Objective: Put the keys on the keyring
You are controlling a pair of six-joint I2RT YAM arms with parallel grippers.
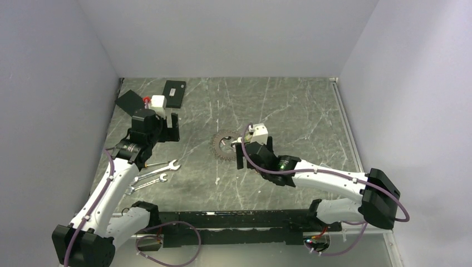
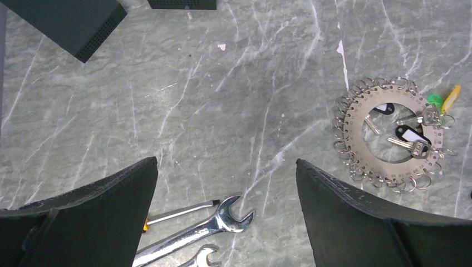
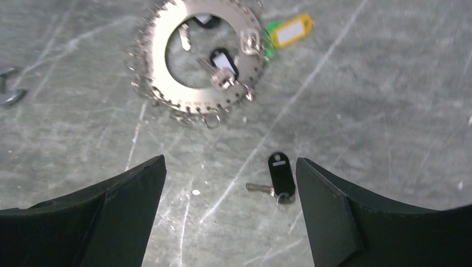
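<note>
My right gripper will lower and move back to the small ring at the tag's end (image 3: 284,199) next, because the loose key lies off-center beside one gripper finger.
The keyring (image 1: 224,146) is a flat toothed metal disc fringed with small rings, lying mid-table. In the left wrist view, the keyring (image 2: 356,119) carries keys (image 2: 409,146) with black tags, and green and yellow tags sit at its edge. My right gripper (image 1: 255,152) hovers just right of it, open. In the right wrist view, the keyring (image 3: 158,78) lies ahead and a loose key with a black tag (image 3: 281,175) lies on the table between the open fingers of my right gripper (image 3: 231,161), close to the right one. My left gripper (image 2: 225,164) is open and holds nothing, far left of the ring.
Two silver wrenches (image 1: 158,167) and a thin screwdriver (image 2: 178,211) lie below the left gripper (image 1: 167,132). Two flat black boxes (image 1: 175,93) sit at the back left. Walls close the table on three sides.
</note>
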